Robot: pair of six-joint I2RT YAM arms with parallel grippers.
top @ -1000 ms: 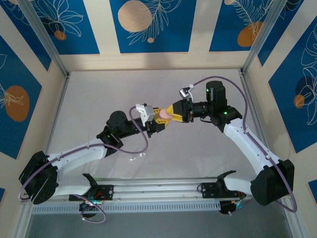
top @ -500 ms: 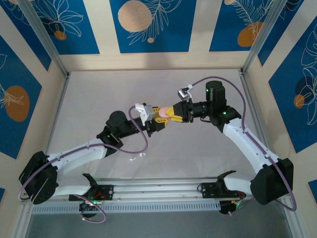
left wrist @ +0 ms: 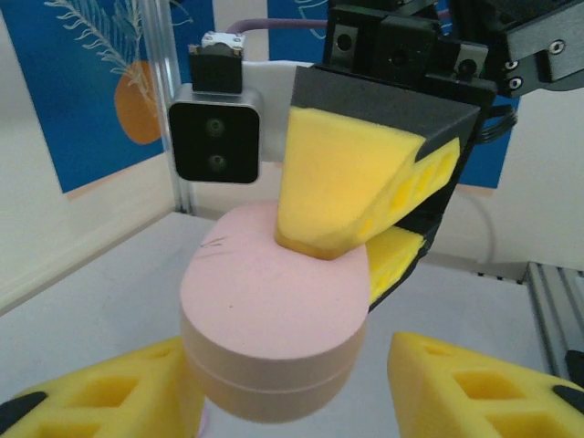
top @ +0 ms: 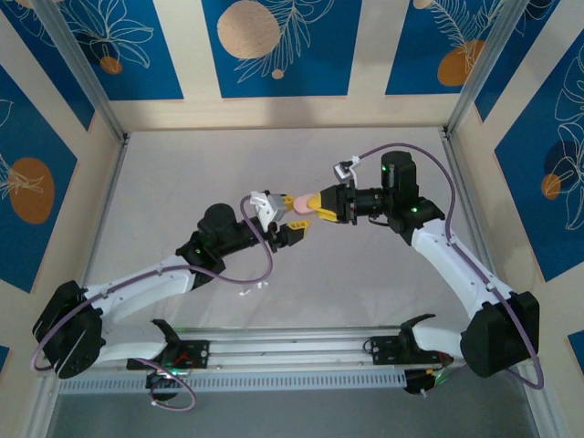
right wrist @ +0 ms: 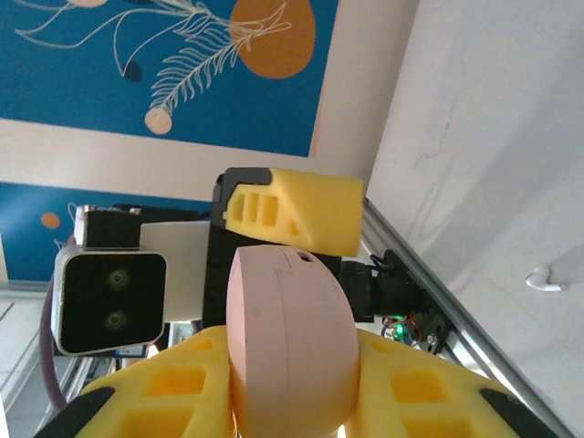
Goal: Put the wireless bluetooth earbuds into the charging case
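Next, my right gripper tilts downward and lowers the pink pebble-shaped charging case (top: 297, 206) onto the bare middle of the tabletop to release it, since it hangs in mid-air.
The pink pebble-shaped charging case (top: 297, 206) hangs in mid-air above the table's middle, lid closed. My right gripper (top: 308, 206) is shut on it, and its yellow fingers press both flat faces of the case (right wrist: 287, 347). My left gripper (left wrist: 292, 379) faces it from the other side and stands open. One of its pads sits close beside the case (left wrist: 274, 319), and the other pad (left wrist: 465, 383) stands clear of it. A small white earbud (right wrist: 546, 281) lies on the table, visible from above as the earbud (top: 249, 290) near the front rail.
Both arms meet over the centre of the white table (top: 182, 173). Metal frame posts (top: 465, 82) and patterned walls close in the back and sides. A rail (top: 292, 351) runs along the near edge.
My right gripper has closed onto the pink case. My left gripper, which was shut on it, has opened and drawn slightly back.
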